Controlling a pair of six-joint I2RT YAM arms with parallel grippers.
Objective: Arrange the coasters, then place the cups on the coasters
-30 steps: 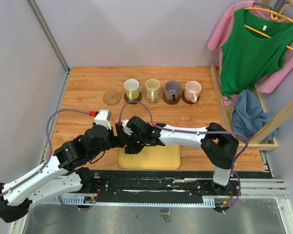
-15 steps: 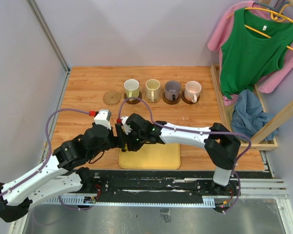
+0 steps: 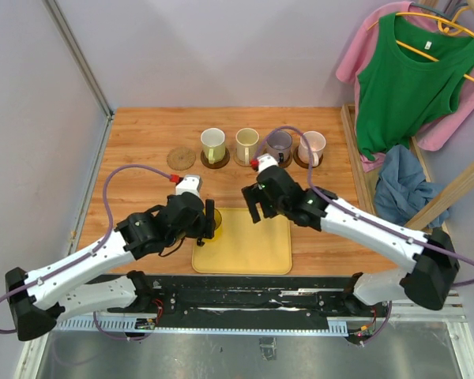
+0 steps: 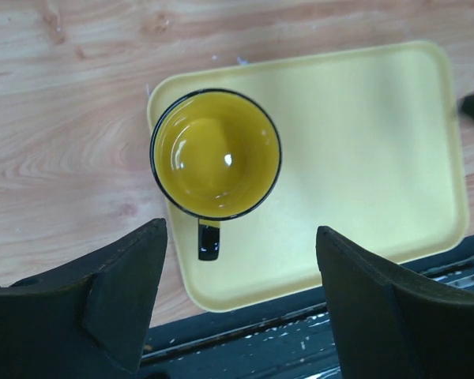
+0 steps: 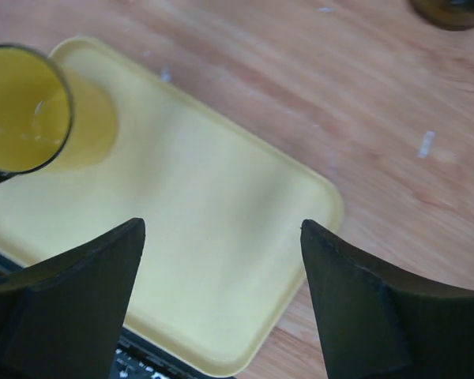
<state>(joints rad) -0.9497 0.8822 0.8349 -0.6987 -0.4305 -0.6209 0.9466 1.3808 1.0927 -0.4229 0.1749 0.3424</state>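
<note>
The yellow cup's black handle [image 3: 201,242] [image 4: 208,240] sticks out freely toward the near bar, so next I must lower my open left gripper until its fingers straddle it, and close.
The yellow cup [image 4: 215,154] stands upright on the left corner of the yellow tray [image 4: 363,158], its handle toward the camera. My left gripper [image 4: 238,233] hangs open just above and behind it, touching nothing. My right gripper [image 5: 221,229] is open over the middle of the tray [image 5: 213,237], the yellow cup [image 5: 24,106] off to its left. In the top view, the yellow cup [image 3: 213,223] sits beside my left gripper [image 3: 205,223]; my right gripper [image 3: 255,210] is empty. Far back, cream-green [image 3: 212,144], cream-white [image 3: 247,144], grey-purple [image 3: 280,142] and pink [image 3: 311,146] cups stand on coasters [image 3: 216,163]. One tan coaster [image 3: 181,158] is bare.
A wooden rack [image 3: 379,189] with hanging green and pink shirts [image 3: 407,79] and a blue cloth [image 3: 399,185] borders the table's right side. Grey walls close the left and back. The black rail [image 3: 300,300] runs along the near edge.
My right gripper has opened and drawn back to the right, away from the left gripper. The yellow cup now shows standing on the tray's corner. The left arm shifted slightly right.
</note>
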